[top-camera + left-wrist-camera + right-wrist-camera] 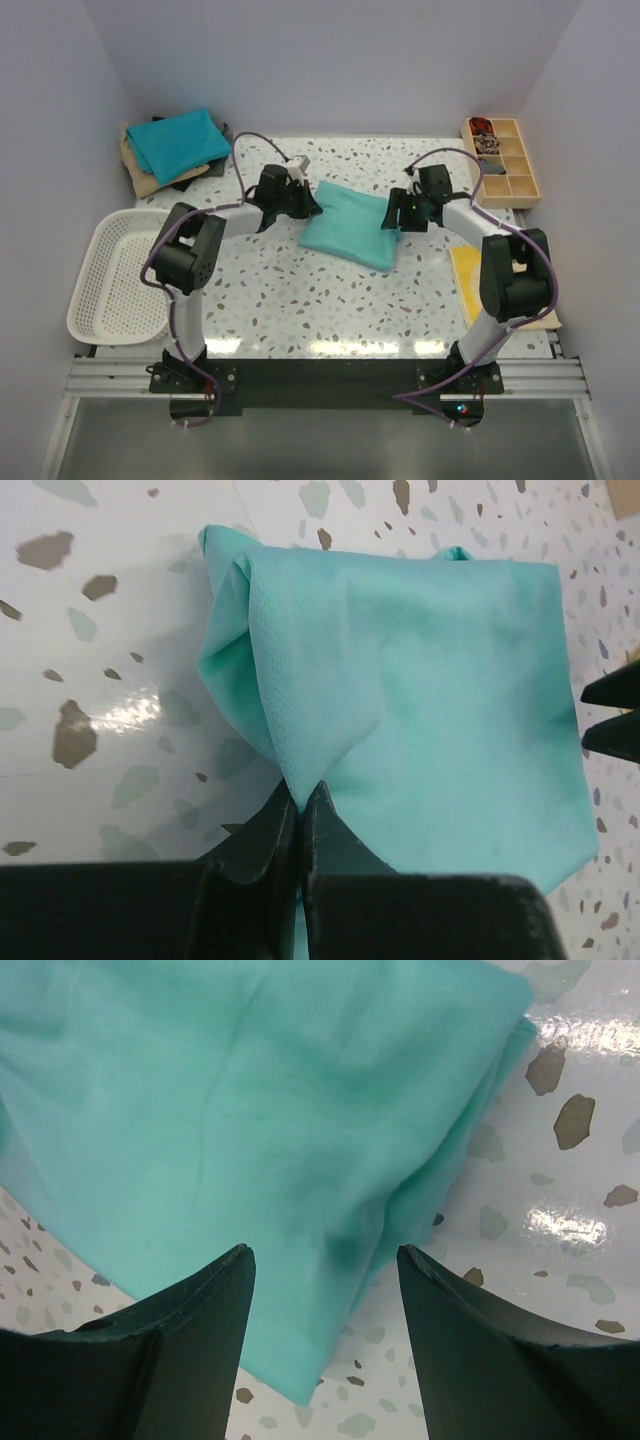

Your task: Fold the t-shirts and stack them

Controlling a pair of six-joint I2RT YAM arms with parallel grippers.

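Observation:
The left gripper lifts outward and left in the top view next. Then it lowers and releases onto the teal-blue t-shirt (178, 142), because folded shirts lie stacked there.
A light sea-green t-shirt (352, 225) lies folded in a rough rectangle at the middle of the table. My left gripper (312, 203) is at its left edge and is shut on a pinched fold of the cloth (300, 770). My right gripper (397, 217) is at the shirt's right edge, open, its jaws astride the cloth edge (330, 1230) without closing on it. A deeper teal-blue t-shirt (178, 142) lies folded on a stack at the back left, on top of a tan one (140, 172) and a dark one (190, 180).
A white mesh basket (115, 275) stands at the left edge. A wooden compartment tray (503, 162) sits at the back right. Flat yellow and tan sheets (468, 285) lie at the right, partly under my right arm.

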